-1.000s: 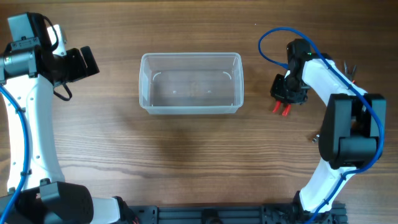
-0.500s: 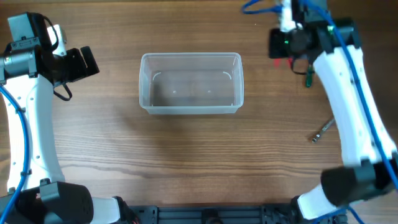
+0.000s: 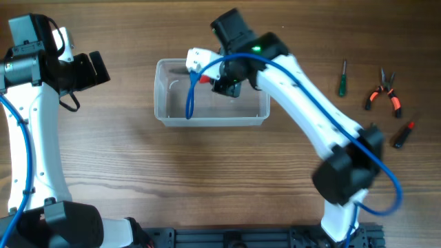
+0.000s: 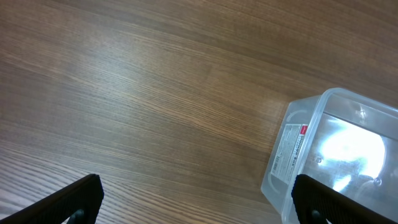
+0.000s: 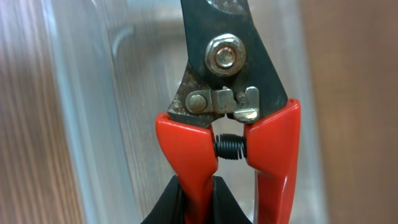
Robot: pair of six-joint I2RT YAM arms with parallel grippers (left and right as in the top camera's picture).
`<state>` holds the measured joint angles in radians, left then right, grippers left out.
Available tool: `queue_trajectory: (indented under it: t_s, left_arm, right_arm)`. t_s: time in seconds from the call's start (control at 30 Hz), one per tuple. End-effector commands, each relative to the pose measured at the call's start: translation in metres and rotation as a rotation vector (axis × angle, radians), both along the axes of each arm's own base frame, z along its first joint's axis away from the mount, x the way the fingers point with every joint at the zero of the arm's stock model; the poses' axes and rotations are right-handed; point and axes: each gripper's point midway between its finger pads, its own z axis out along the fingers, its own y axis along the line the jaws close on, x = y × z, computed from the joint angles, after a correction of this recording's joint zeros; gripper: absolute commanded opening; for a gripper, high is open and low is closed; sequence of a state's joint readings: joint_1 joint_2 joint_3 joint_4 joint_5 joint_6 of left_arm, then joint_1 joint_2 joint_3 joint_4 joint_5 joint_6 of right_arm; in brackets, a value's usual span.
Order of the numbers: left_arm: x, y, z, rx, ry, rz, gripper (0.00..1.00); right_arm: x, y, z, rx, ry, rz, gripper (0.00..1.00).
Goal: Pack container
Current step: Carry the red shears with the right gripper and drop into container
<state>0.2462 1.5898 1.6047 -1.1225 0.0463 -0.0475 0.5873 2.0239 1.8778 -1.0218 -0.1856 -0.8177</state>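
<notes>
The red-handled cutters should go down next between the container's clear sides toward the container's empty bottom. My right gripper will release them there.
The clear plastic container [image 3: 169, 114] stands at the table's middle back; its corner also shows in the left wrist view [image 4: 305, 155] and its wall in the right wrist view [image 5: 93, 112]. My right gripper [image 3: 224, 86] hangs over the container's right half, shut on one handle of red-handled cutters [image 5: 233, 130] that hang over the tub's inside. My left gripper [image 3: 93, 69] is open and empty, left of the container.
At the right back of the table lie a green-handled screwdriver [image 3: 341, 77], orange-handled pliers [image 3: 384, 91] and a red-and-black tool [image 3: 403, 134]. A blue cable [image 3: 191, 96] loops from the right arm over the container.
My right arm has swung from the table's right side leftwards with the red cutters, and now hangs over the container. The left arm has not moved.
</notes>
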Motion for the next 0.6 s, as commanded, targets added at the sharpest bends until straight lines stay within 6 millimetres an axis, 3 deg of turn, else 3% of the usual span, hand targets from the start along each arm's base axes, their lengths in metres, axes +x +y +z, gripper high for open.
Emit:
queue_trajectory:
  t_s: [0.0,0.13,0.2,0.23,0.33,0.43,0.5,0.57]
  left_arm:
    - [0.000,0.002,-0.003,-0.006,0.010,0.018,1.00]
    - [0.000,0.002,-0.003,-0.006,0.010,0.018,1.00]
    - [0.000,0.002,-0.003,-0.007,0.010,0.018,1.00]
    - [0.000,0.002,-0.003,-0.007,0.010,0.018,1.00]
    - [-0.001,0.001,-0.003,-0.014,0.016,0.015,1.00]
    - [-0.001,-0.003,-0.004,-0.032,0.015,0.006,1.00]
    - [-0.001,-0.003,-0.004,-0.032,0.015,0.006,1.00]
    - [-0.001,-0.003,-0.004,-0.032,0.016,0.006,1.00]
  right_arm:
    - [-0.003,0.009,-0.061,-0.028,0.125,0.050,0.04]
    - [-0.007,0.008,-0.104,-0.063,0.228,-0.012,0.04]
    - [-0.008,0.008,-0.112,-0.068,0.247,-0.018,0.05]
    - [-0.009,0.008,-0.113,-0.069,0.251,-0.018,0.25]
    - [-0.010,0.008,-0.113,-0.060,0.272,-0.066,0.54]
    - [-0.008,0.009,-0.109,-0.049,0.290,-0.144,0.66]
    - [-0.004,0.007,-0.096,-0.044,0.278,-0.209,0.72]
    - [0.008,0.001,-0.061,-0.030,0.232,-0.337,0.75]
